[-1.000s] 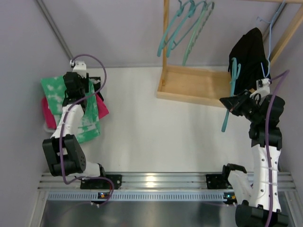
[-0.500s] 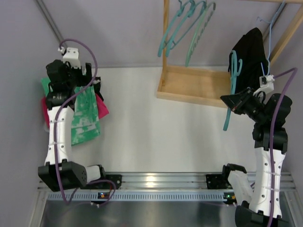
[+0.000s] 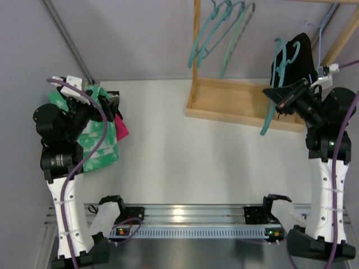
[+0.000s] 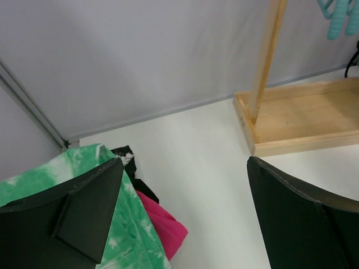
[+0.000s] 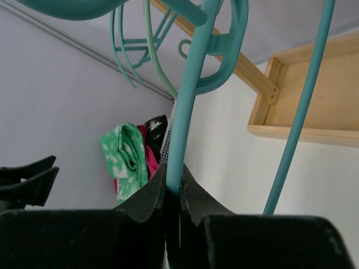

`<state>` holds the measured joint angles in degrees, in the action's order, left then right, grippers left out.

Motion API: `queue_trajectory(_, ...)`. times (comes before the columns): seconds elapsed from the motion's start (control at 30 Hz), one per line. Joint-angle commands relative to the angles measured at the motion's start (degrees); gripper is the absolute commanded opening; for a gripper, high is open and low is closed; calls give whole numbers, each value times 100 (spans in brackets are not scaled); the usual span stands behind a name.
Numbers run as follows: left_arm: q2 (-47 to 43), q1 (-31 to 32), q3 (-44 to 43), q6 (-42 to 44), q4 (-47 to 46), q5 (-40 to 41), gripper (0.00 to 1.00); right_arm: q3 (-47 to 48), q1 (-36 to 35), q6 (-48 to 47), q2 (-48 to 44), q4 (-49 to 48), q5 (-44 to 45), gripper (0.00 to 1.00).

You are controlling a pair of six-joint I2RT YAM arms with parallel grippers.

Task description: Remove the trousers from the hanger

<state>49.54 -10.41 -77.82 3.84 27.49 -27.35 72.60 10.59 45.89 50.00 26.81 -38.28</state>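
The trousers [image 3: 100, 144] are off the hanger and lying on the laundry basket, so next I will move the empty hanger in my right gripper up and outward onto the bar [image 3: 300, 1], toward the other hangers.
The mint-green trousers [image 3: 100, 144] lie in a heap at the table's far left, partly over a magenta-pink cloth [image 3: 121, 129]. They also show in the left wrist view [image 4: 126, 235] and small in the right wrist view [image 5: 124, 157]. My left gripper [image 3: 107, 104] is open and empty, raised above the heap, with its left finger over the trousers' edge [image 4: 185, 163]. My right gripper [image 3: 276, 96] is shut on the shaft of the bare teal hanger [image 3: 271, 112], holding it in the air by the rack; the clamp shows in the right wrist view [image 5: 173, 185] on the hanger [image 5: 190, 106].
A wooden rack with a tray base [image 3: 235, 102] stands at the back right, with several teal hangers [image 3: 220, 33] on its rail. A black garment [image 3: 297, 61] and a pale-blue wire hanger [image 3: 320, 45] hang beside my right arm. A small black cloth [image 4: 126, 157] lies by the heap.
My left arm has lifted up and back off the trousers, which stay on the heap. My right gripper has raised the hanger higher toward the rack.
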Motion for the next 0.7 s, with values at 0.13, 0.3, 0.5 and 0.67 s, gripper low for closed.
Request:
queue_trajectory(0.13, -41, -4, 57, -744, 38, -359, 98, 1852, -934, 185, 1608, -292, 1550, 0)
queue_trajectory(0.3, -199, -4, 83, -876, 38, -341, 98, 3259, -1313, -19, 2795, 18, 2237, 0)
queue_trajectory(0.5, -252, 4, 171, -990, 46, -288, 98, 4271, -1551, -151, 3701, -70, 2589, 0)
queue_trajectory(0.67, -278, 4, 180, -1069, 38, -271, 98, 4841, -1569, -115, 4306, -158, 2554, 0)
